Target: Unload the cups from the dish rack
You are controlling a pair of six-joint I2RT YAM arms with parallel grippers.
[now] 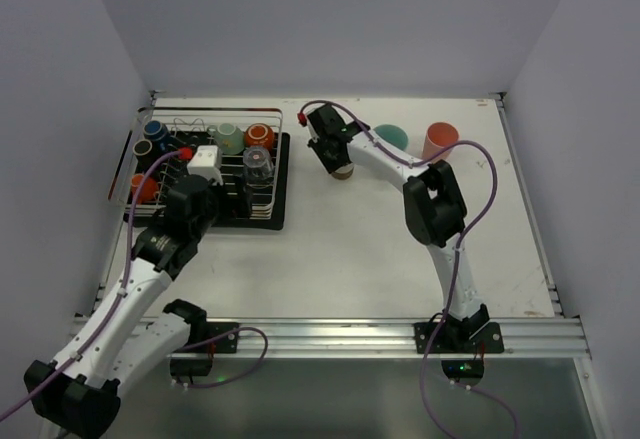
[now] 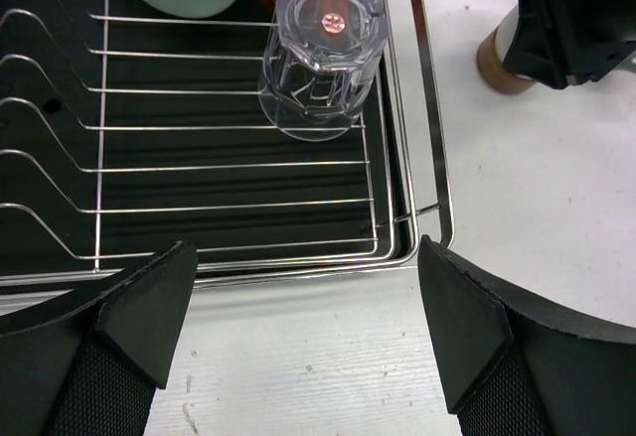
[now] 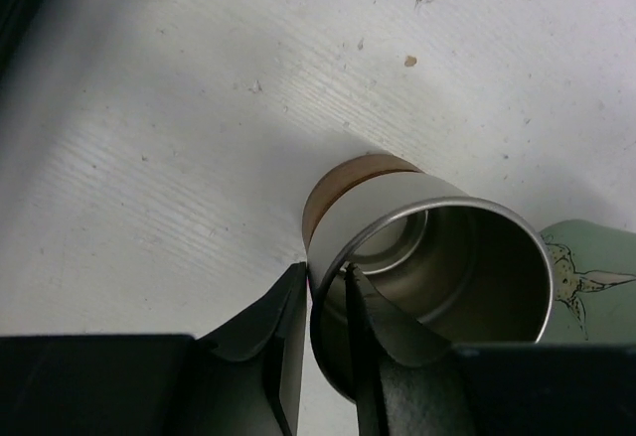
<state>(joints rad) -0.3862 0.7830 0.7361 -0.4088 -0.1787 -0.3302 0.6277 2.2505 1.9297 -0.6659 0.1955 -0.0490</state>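
Note:
The clear glass stands upside down outward of my open left gripper, so the gripper will next move outward and down, bring its fingers to either side of the glass's octagonal base (image 1: 258, 157) (image 2: 333, 21) and close.
The dish rack (image 1: 283, 159) stands at the far left and holds a blue cup (image 1: 155, 131), a teal mug (image 1: 228, 137), an orange cup (image 1: 260, 136), an upturned clear glass (image 1: 258, 164) and a red-orange cup (image 1: 143, 187). My left gripper (image 1: 205, 174) is open and empty above the rack's near right corner (image 2: 298, 267), with the clear glass (image 2: 323, 59) ahead of it. My right gripper (image 3: 326, 287) is shut on the rim of a metallic cup (image 3: 397, 208) with a brown base, upright just right of the rack (image 1: 343, 169).
A teal mug (image 1: 390, 137) and a pink tumbler (image 1: 438, 141) stand on the table at the far right of centre. The teal mug (image 3: 586, 277) is close beside the metallic cup. White walls close in the table on three sides.

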